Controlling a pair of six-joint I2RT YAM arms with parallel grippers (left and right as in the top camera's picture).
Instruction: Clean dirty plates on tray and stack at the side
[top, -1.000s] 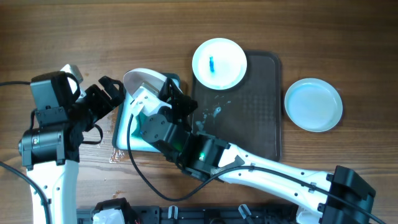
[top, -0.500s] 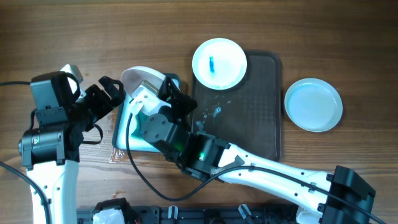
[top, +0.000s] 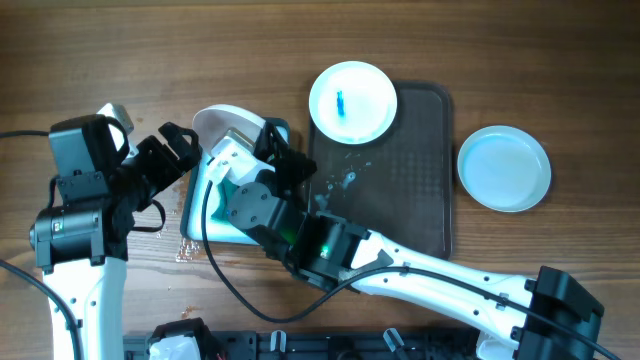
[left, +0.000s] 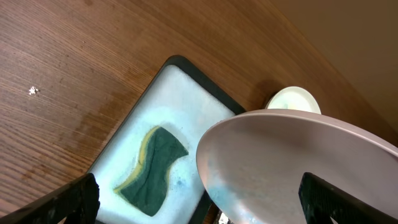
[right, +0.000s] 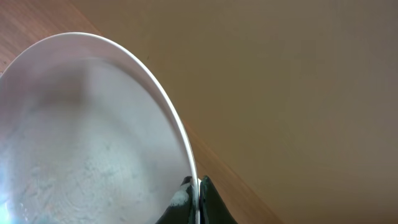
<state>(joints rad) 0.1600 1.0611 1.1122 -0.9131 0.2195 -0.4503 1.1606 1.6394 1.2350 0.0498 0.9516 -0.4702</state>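
The wet plate will next go across the tray (top: 400, 200) in my right gripper, then down onto the clean white plate (top: 504, 168) to its right in the overhead view, and my right gripper will release it there.
My right gripper (top: 262, 140) is shut on the rim of a wet white plate (top: 222, 124) and holds it tilted over the soapy wash basin (top: 195, 210). In the right wrist view the fingers (right: 196, 190) pinch the plate's edge (right: 93, 137). My left gripper (top: 185, 152) is open and empty just left of the plate, and its fingers (left: 199, 208) straddle the basin (left: 168, 99). A green and yellow sponge (left: 152, 168) lies in the suds beside the plate (left: 298, 168). A dirty white plate (top: 352, 100) with a blue smear sits on the dark tray (top: 400, 200).
A clean white plate (top: 503, 167) rests on the table right of the tray. Blue smears mark the tray's left part (top: 345, 180). My right arm crosses the table's lower middle. A wet patch lies left of the basin (top: 185, 250).
The held plate has shifted slightly up and to the left over the basin. Both arms have otherwise stayed in place.
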